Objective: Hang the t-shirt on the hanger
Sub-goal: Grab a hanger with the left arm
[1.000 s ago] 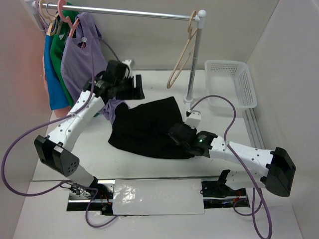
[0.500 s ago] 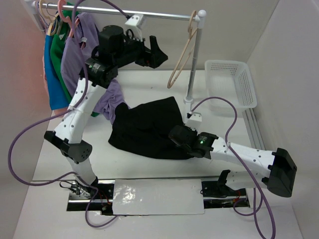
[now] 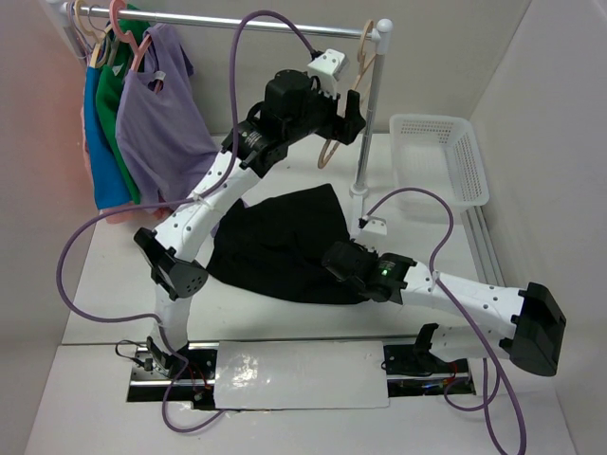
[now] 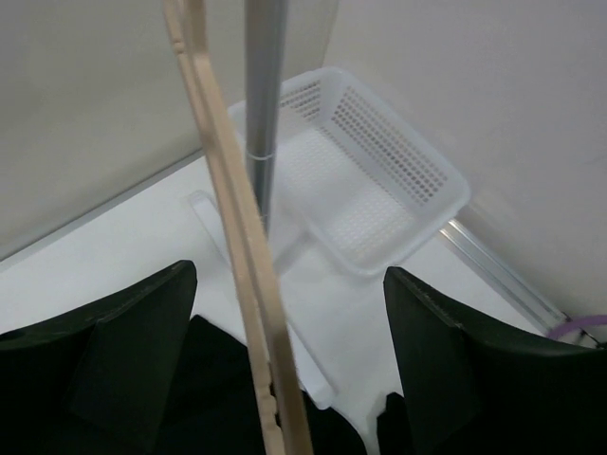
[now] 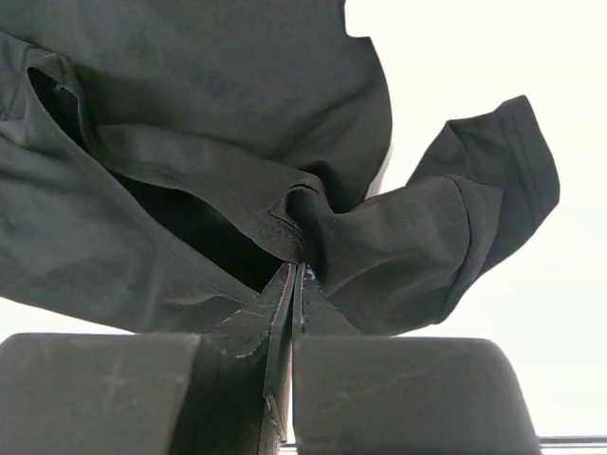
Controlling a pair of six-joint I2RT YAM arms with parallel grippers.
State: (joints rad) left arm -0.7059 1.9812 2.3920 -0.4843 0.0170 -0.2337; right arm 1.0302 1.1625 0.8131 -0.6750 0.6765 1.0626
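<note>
The left gripper stays nearly in place next and closes its spread fingers onto the hanger's pale tan bar (image 4: 269, 370), which already runs between them.
The black t-shirt (image 3: 275, 242) lies crumpled on the white table. My right gripper (image 3: 339, 261) is shut on a fold of its edge, seen close up in the right wrist view (image 5: 296, 270), where the t-shirt (image 5: 190, 114) bunches at the fingertips. The pale tan hanger (image 3: 334, 147) hangs by its hook from the right end of the rail. My left gripper (image 3: 346, 118) is raised beside it and open. In the left wrist view the hanger (image 4: 237, 237) runs between the spread fingers of the left gripper (image 4: 289, 280), touching neither.
A metal rail (image 3: 237, 21) on a grey pole (image 3: 372, 114) spans the back. A lilac top (image 3: 161, 114), green and blue garments and pink hangers (image 3: 119, 24) hang at its left end. A white mesh basket (image 3: 441, 156) stands at the back right.
My left arm has swung up and to the right, from the lilac top to the tan hanger. My right gripper has stayed shut on the t-shirt, almost unmoved.
</note>
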